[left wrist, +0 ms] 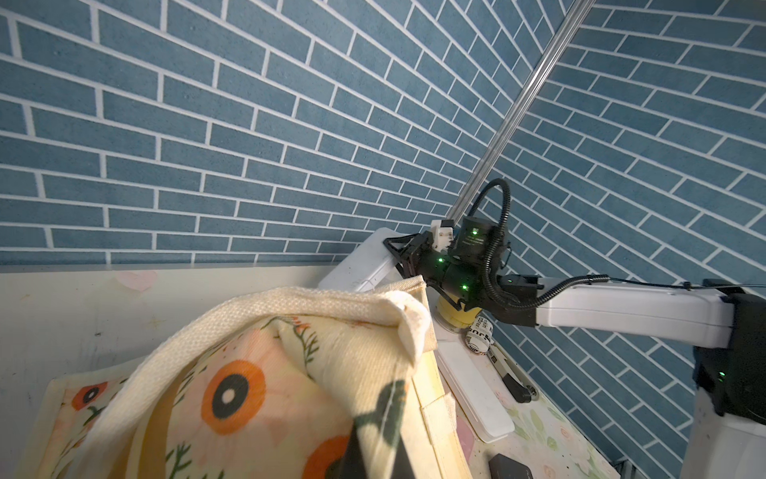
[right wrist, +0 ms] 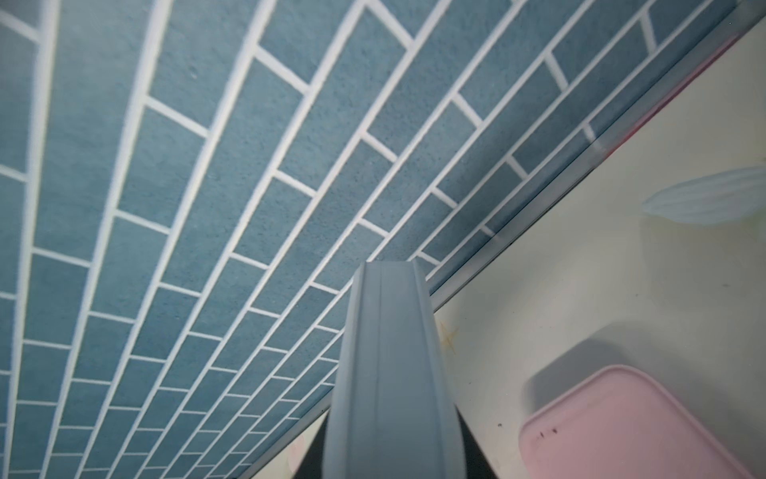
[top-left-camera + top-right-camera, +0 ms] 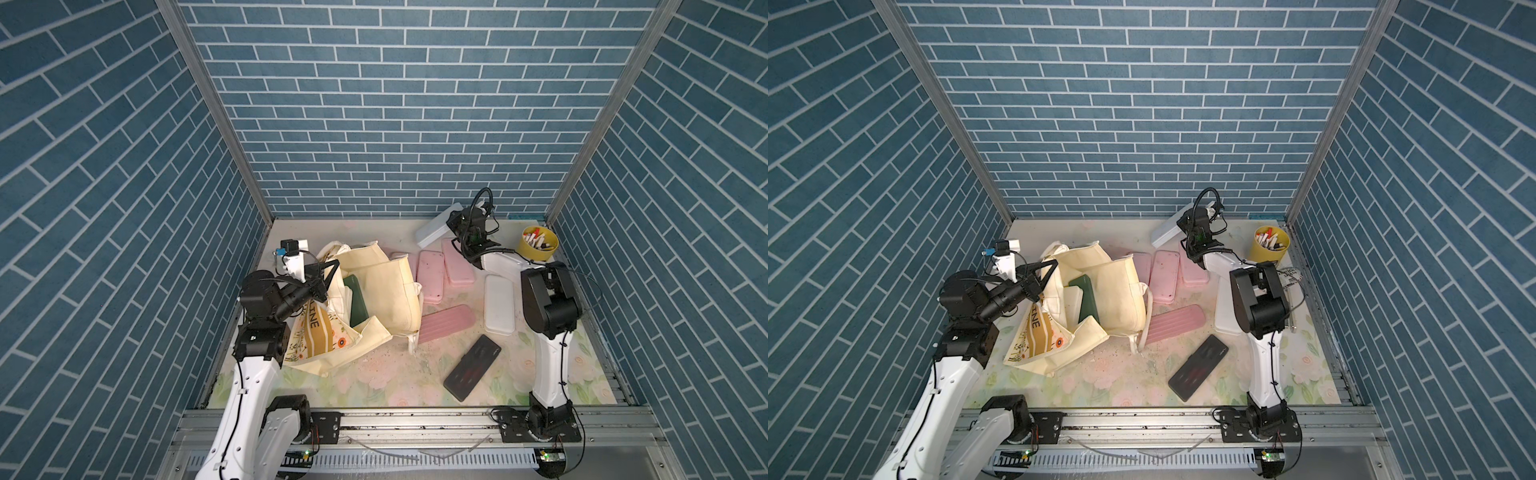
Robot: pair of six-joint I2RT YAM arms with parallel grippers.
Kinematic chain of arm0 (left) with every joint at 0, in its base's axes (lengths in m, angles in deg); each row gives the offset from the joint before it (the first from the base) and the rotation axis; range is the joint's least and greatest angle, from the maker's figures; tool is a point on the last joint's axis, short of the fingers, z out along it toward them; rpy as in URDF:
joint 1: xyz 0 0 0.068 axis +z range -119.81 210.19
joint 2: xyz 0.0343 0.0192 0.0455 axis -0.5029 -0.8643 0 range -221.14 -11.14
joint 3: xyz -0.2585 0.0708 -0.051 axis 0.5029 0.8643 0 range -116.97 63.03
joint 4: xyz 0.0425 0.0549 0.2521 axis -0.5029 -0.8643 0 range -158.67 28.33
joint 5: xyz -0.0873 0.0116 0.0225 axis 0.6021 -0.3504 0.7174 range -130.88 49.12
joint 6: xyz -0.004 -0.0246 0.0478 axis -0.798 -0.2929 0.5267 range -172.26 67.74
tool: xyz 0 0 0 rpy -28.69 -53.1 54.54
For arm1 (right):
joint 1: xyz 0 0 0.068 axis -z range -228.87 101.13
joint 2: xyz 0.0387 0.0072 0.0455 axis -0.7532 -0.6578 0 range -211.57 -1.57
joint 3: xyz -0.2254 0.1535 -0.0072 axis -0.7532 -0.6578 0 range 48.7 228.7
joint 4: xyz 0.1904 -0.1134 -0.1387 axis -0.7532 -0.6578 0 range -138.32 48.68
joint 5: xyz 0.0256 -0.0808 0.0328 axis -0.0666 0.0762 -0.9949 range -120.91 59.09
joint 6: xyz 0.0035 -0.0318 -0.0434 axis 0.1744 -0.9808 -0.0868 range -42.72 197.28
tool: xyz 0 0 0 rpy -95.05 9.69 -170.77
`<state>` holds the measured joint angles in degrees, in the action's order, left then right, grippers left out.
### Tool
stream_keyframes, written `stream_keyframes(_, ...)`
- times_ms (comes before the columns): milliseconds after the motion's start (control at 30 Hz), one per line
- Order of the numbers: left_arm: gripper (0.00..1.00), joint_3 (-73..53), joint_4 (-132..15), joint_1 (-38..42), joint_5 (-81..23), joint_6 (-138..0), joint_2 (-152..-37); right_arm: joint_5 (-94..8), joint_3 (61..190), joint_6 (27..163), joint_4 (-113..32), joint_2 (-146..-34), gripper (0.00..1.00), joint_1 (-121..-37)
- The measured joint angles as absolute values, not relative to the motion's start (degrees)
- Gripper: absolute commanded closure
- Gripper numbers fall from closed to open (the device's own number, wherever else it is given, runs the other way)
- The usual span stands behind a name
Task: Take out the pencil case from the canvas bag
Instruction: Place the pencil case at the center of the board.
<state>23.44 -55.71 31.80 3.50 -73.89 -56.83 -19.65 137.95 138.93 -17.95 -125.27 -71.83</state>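
Note:
My right gripper moves down toward the bag (image 3: 386, 291) next and releases the grey-white pencil case there, since bare tabletop lies open between the pink cases and back wall.
The cream canvas bag (image 3: 386, 291) (image 3: 1113, 291) lies crumpled at the left of the table, its mouth held open. My left gripper (image 3: 334, 266) (image 1: 375, 452) is shut on the bag's printed rim cloth. A dark green case (image 3: 355, 303) and a white case (image 3: 1073, 307) show inside the bag's mouth. At the back right, my right gripper (image 3: 451, 222) (image 2: 389, 460) is shut on one end of a pale grey-white pencil case (image 3: 434, 232) (image 2: 389, 365). It holds the case tilted above the table, well away from the bag.
Three flat pink cases (image 3: 430, 278) (image 3: 457, 262), a ribbed pink case (image 3: 446, 324), a white case (image 3: 498, 305) and a black case (image 3: 471, 368) lie right of the bag. A yellow pen pot (image 3: 536, 243) stands in the back right corner. Brick walls enclose three sides.

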Motion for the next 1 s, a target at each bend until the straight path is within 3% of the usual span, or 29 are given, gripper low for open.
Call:
stream_keyframes(200,1.0,23.39,-57.53,31.06,2.98,-72.31,-56.22,-19.91,143.44,144.41,-19.1,-133.31,1.0,-72.01)
stream_keyframes(500,1.0,23.06,-59.36,30.29,2.1,-70.8,-55.61,-23.84,147.22,146.47,-24.28,-134.36,0.97,-73.06)
stream_keyframes(700,1.0,23.06,-59.74,30.18,1.62,-70.54,-55.52,-26.47,147.17,147.12,-26.91,-134.31,0.79,-73.54)
stream_keyframes(1000,1.0,22.98,-60.61,30.16,0.68,-69.73,-55.15,-27.17,142.71,145.74,-31.12,-129.18,0.65,-73.62)
